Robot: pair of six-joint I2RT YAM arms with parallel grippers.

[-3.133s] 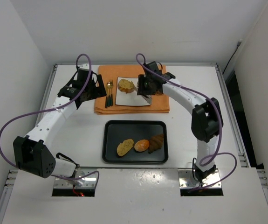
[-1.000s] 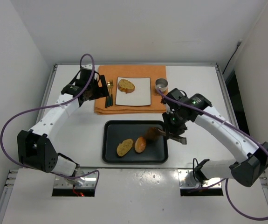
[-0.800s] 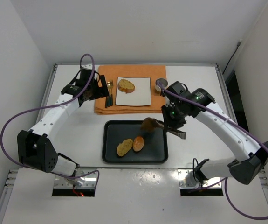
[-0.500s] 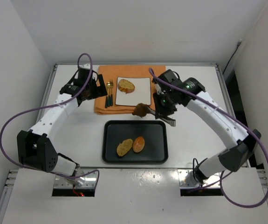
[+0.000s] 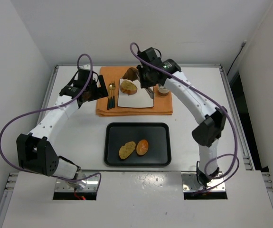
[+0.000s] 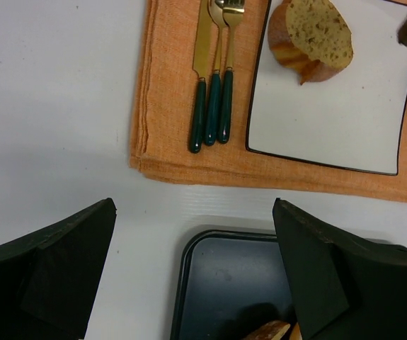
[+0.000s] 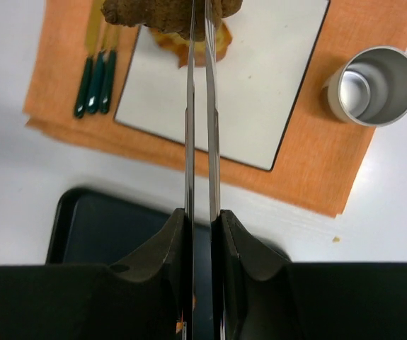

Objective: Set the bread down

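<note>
My right gripper holds the tongs' arms and should next lower, moving right in the top view, to release the bread between their tips onto the plate (image 7: 270,40), bare beside the golden slice.
My right gripper (image 5: 145,78) is shut on metal tongs (image 7: 199,106) whose tips pinch a dark brown bread (image 5: 130,73), also in the right wrist view (image 7: 168,14). It hangs over the far left part of the white plate (image 5: 143,99), just above a golden bread slice (image 5: 128,87) lying there. The plate sits on an orange placemat (image 5: 167,107). Two more breads (image 5: 127,149) (image 5: 142,147) lie on the black tray (image 5: 137,127). My left gripper (image 5: 94,90) is open and empty, above the placemat's left edge.
A metal cup (image 5: 164,89) stands on the placemat right of the plate, close to my right arm. Green-handled cutlery (image 5: 111,95) lies left of the plate. The tray's far left corner (image 6: 189,269) shows between my left fingers.
My right gripper lifted the dark brown bread off the tray with the tongs and carried it away and left, to above the plate. The left arm has barely moved.
</note>
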